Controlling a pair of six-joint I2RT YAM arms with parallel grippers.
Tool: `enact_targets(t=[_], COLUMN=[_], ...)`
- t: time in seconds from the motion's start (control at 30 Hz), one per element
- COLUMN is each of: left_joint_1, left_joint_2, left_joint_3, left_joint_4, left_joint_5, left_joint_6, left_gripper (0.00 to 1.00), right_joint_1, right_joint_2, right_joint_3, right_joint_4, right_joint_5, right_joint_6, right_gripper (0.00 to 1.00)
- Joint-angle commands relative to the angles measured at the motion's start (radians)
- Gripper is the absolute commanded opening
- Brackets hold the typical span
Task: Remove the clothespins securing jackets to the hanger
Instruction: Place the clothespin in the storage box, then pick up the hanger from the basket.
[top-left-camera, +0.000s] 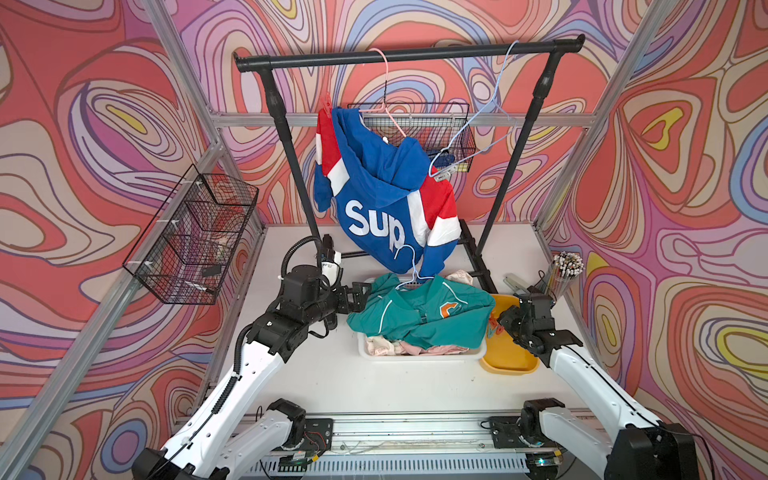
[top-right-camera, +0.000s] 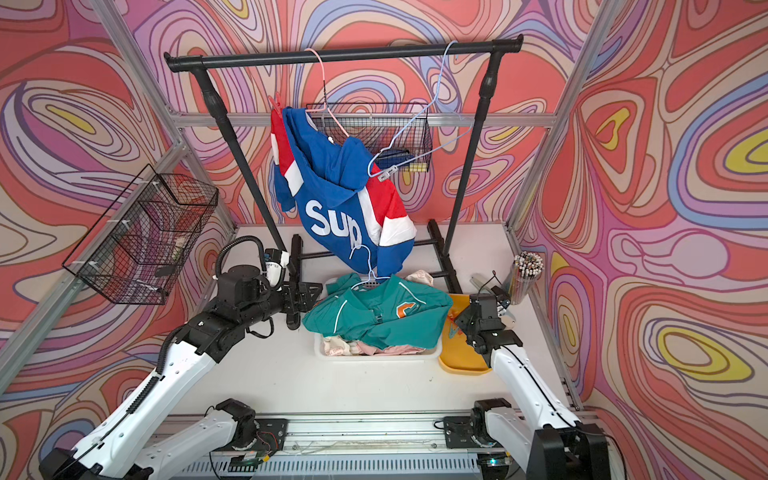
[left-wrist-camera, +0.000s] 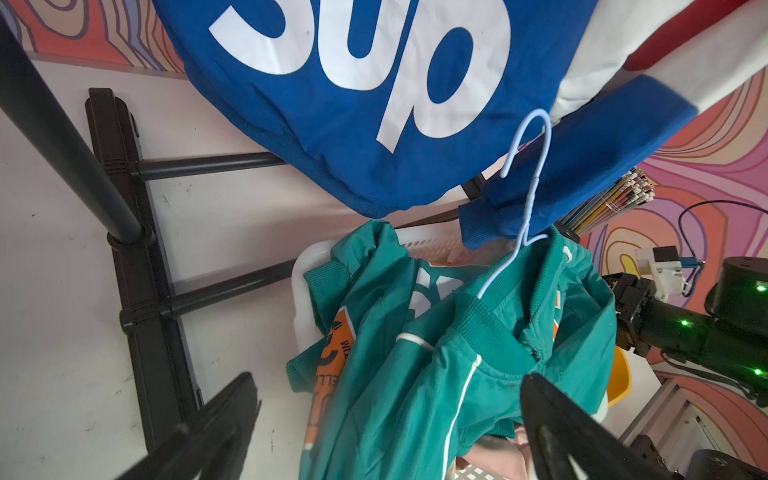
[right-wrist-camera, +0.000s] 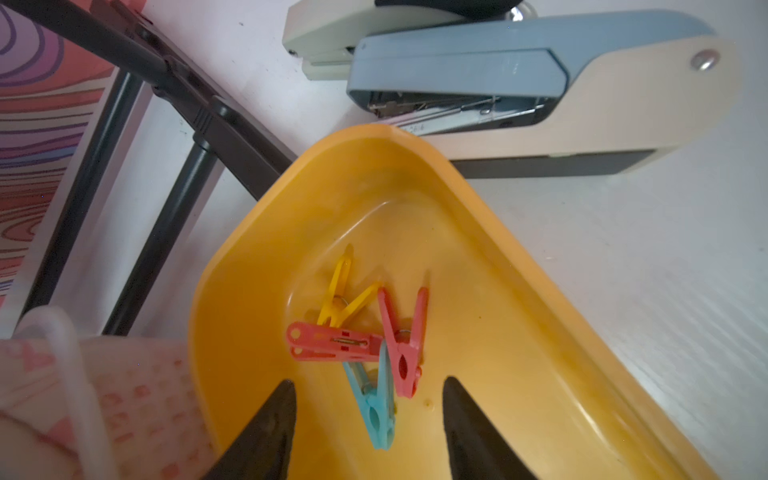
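Observation:
My right gripper rises from the tray and crosses the basket onto the hook's stem (top-left-camera: 415, 268) next, because the light-blue hook stands above the teal jacket's collar.
In both top views the blue-red-white "Sup" jacket (top-left-camera: 382, 199) hangs askew from a pink hanger (top-left-camera: 384, 83), with a coral-red clothespin (top-left-camera: 327, 102) at its upper left. A grey clothespin (top-left-camera: 442, 174) sits on a bare light-blue hanger. The teal jacket (top-left-camera: 419, 316), on its hanger, lies over a pale pink jacket (top-left-camera: 419, 349) in a white basket (top-left-camera: 415, 356). My left gripper (left-wrist-camera: 386, 376) stands open beside the teal jacket. My right gripper (right-wrist-camera: 369, 380) is open over the yellow tray (right-wrist-camera: 478, 270), where yellow (right-wrist-camera: 343, 295), two coral (right-wrist-camera: 332, 341) and teal (right-wrist-camera: 376, 407) clothespins lie.
The black rack (top-left-camera: 407, 54) stands at the back, its feet on the table behind the basket. A stapler (right-wrist-camera: 519, 83) and a cup of pencils (top-left-camera: 567, 266) sit beyond the tray. Wire baskets hang on the left wall (top-left-camera: 195, 237) and the back wall (top-left-camera: 436, 133).

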Motion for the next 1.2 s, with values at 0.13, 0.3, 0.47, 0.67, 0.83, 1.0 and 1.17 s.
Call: enact_targets(t=[0.13,0.3,0.47,0.67,0.83,1.0,1.17], left_joint_1=[0.013,0.021,0.022,0.022,0.021,0.022,0.022], left_joint_2=[0.002,-0.001,-0.014,-0.001,0.000,-0.001,0.004], left_joint_3=[-0.047,-0.059,-0.069,-0.070,-0.071,-0.074,-0.072], left_joint_4=[0.024,0.022,0.011,0.007,0.007,0.010,0.012], left_joint_5=[0.004,0.008,-0.020,-0.017,-0.010,-0.002,0.005], left_joint_6=[0.018,0.019,0.040,0.039,0.033,0.029,0.024], left_gripper=[1.00,1.00,1.00,1.00,1.00,1.00,1.00], right_joint_1=[0.389,0.733,0.836,0.835,0.818,0.733,0.706], right_joint_2=[-0.023,0.216,0.420,0.542,0.611,0.617,0.629], right_joint_3=[0.298,0.521,0.690,0.773,0.830,0.821,0.825], right_joint_4=[-0.034,0.037,0.122,0.151,0.106,0.092,0.092], right_joint_5=[0.321,0.449,0.397,0.352,0.349,0.230,0.155], right_joint_6=[-0.170,-0.286,-0.362,-0.373,-0.363,-0.316,-0.329], right_gripper=[0.39,0.45,0.50,0.50,0.56,0.55,0.52])
